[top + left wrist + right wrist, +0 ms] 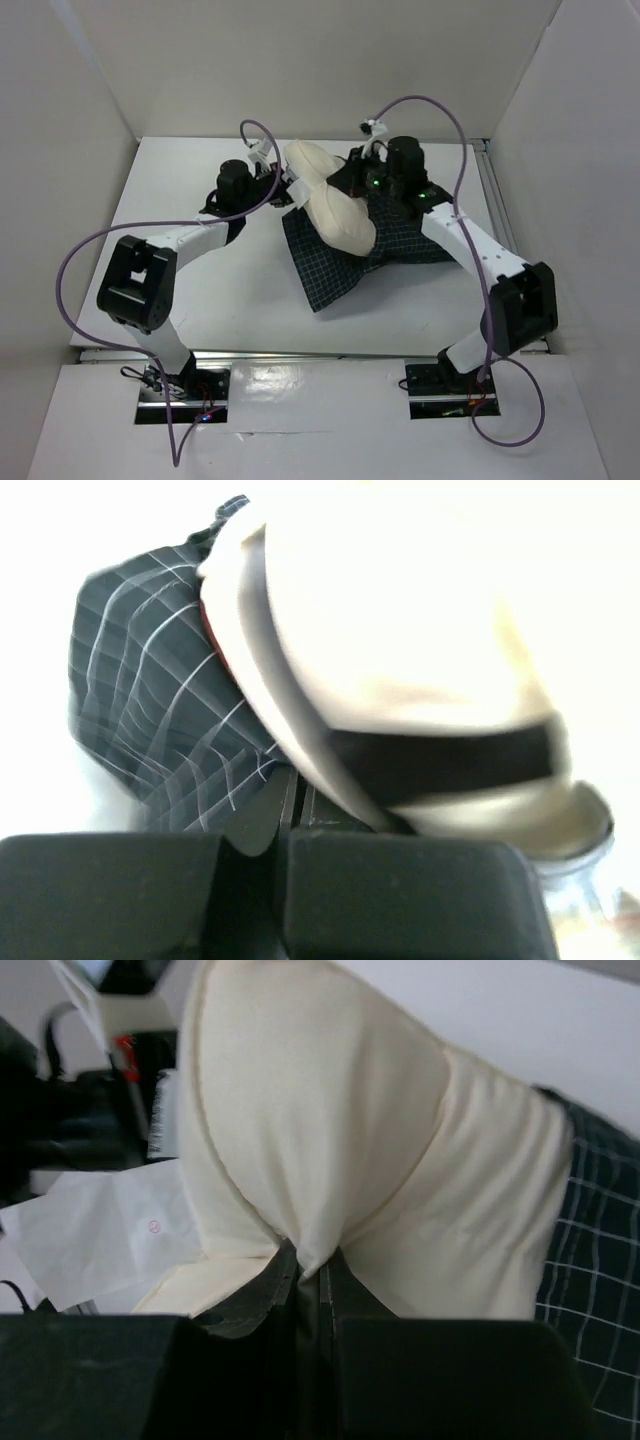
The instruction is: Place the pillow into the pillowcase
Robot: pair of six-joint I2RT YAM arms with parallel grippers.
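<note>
I will pull the pillowcase's edge with my left gripper toward the bare tabletop to its left in the top view next, then let go, because the pillow (328, 198) bulges over that edge.
The cream pillow (328, 198) is held up bunched over the back middle of the table, its near end above the dark checked pillowcase (372, 255). The pillowcase hangs in folds from my left gripper, partly resting on the table. My right gripper (358, 182) is at the pillow's right side. In the right wrist view it (312, 1268) is shut on a pinched fold of the pillow (330, 1130). My left gripper (284, 190) is at the pillow's left edge. In the blurred left wrist view its jaws (296, 798) are together on the pillowcase's edge, beside the pillow (150, 700).
White enclosure walls stand close behind and at both sides. Purple cables (80, 250) loop over both arms. A white label (100, 1225) hangs from the pillow's left side. The table's front rail (320, 355) runs by the arm bases.
</note>
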